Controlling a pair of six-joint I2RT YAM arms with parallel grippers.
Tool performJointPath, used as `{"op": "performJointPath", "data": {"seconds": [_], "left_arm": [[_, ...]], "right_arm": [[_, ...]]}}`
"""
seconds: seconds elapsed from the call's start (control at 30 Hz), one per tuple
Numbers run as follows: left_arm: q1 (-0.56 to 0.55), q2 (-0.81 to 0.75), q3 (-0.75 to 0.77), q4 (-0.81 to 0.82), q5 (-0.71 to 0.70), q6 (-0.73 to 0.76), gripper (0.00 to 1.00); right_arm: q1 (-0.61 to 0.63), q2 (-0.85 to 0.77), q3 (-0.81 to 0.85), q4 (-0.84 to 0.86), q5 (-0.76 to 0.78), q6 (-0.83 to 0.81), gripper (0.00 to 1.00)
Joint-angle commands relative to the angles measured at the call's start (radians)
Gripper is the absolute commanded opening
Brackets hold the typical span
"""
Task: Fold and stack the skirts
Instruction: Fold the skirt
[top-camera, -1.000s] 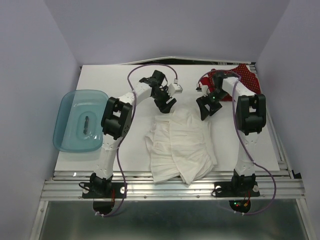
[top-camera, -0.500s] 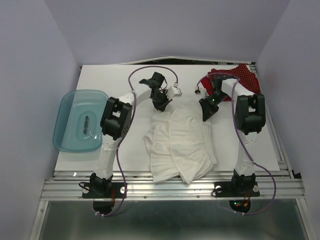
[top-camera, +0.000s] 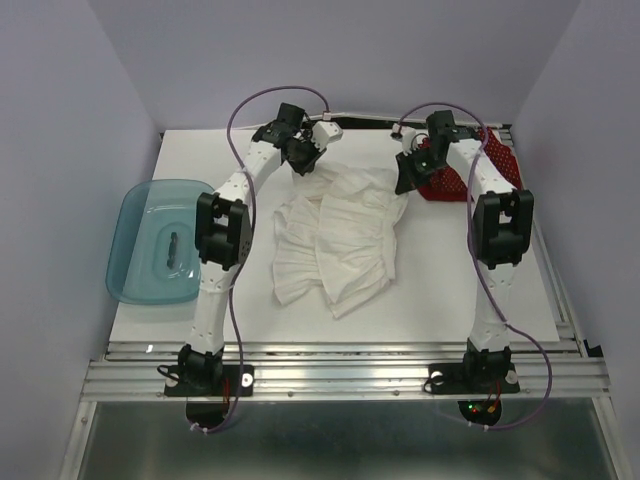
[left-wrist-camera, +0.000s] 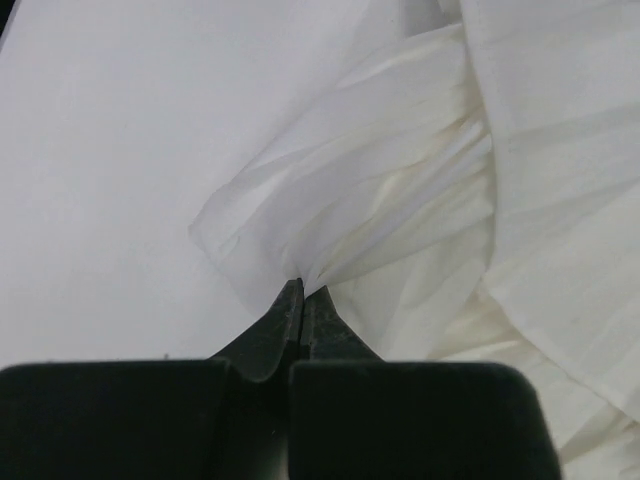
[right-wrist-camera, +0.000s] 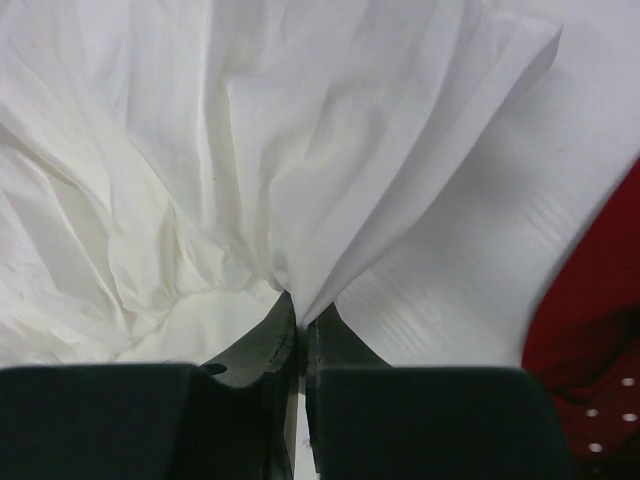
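My right gripper is going to pull the skirt's far corner back over the middle of the white skirt (top-camera: 335, 240) and then open, because the skirt lies stretched long.
The white skirt (top-camera: 335, 240) lies wrinkled and pleated across the middle of the table, stretched toward the back. My left gripper (top-camera: 303, 160) is shut on its far left corner; in the left wrist view the cloth (left-wrist-camera: 400, 190) fans out from the pinched jaws of that gripper (left-wrist-camera: 303, 290). My right gripper (top-camera: 405, 182) is shut on the far right corner, and the white cloth (right-wrist-camera: 250, 150) spreads from its closed tips (right-wrist-camera: 301, 303). The red polka-dot skirt (top-camera: 490, 165) lies crumpled at the back right, partly behind the right arm, and shows as a red edge (right-wrist-camera: 590, 360) in the right wrist view.
A translucent teal tub (top-camera: 160, 240) sits at the table's left edge with a small dark object inside. The white table (top-camera: 470, 280) ends at a metal rail in front. Purple walls stand close on the left, right and back.
Both grippers shut on the white skirt's far corners and moved toward the back of the table, pulling the skirt away from the front edge and spreading it.
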Motion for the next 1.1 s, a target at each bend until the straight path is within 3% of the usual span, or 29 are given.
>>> {"op": "performJointPath", "data": {"seconds": [0.0,0.27,0.53,0.73,0.93,1.07], "left_arm": [[0.007,-0.185,-0.061,0.086,-0.030,-0.023,0.00],[0.007,-0.469,-0.420,0.180,-0.017,0.049,0.00],[0.006,-0.666,-0.714,0.232,-0.017,0.122,0.00],[0.000,-0.802,-0.950,0.321,-0.017,0.173,0.00],[-0.055,-0.998,-1.301,0.479,-0.075,0.224,0.00],[-0.121,-1.060,-1.438,0.534,-0.123,0.256,0.00]], "right_arm": [[-0.004,-0.072,0.063,0.104,0.042,0.014,0.01],[0.049,-0.260,-0.158,0.212,0.030,-0.105,0.01],[0.181,-0.462,-0.540,0.426,0.141,-0.227,0.01],[0.243,-0.563,-0.686,0.517,0.201,-0.273,0.01],[0.296,-0.631,-0.828,0.569,0.235,-0.314,0.02],[0.336,-0.665,-0.908,0.600,0.264,-0.328,0.06]]}}
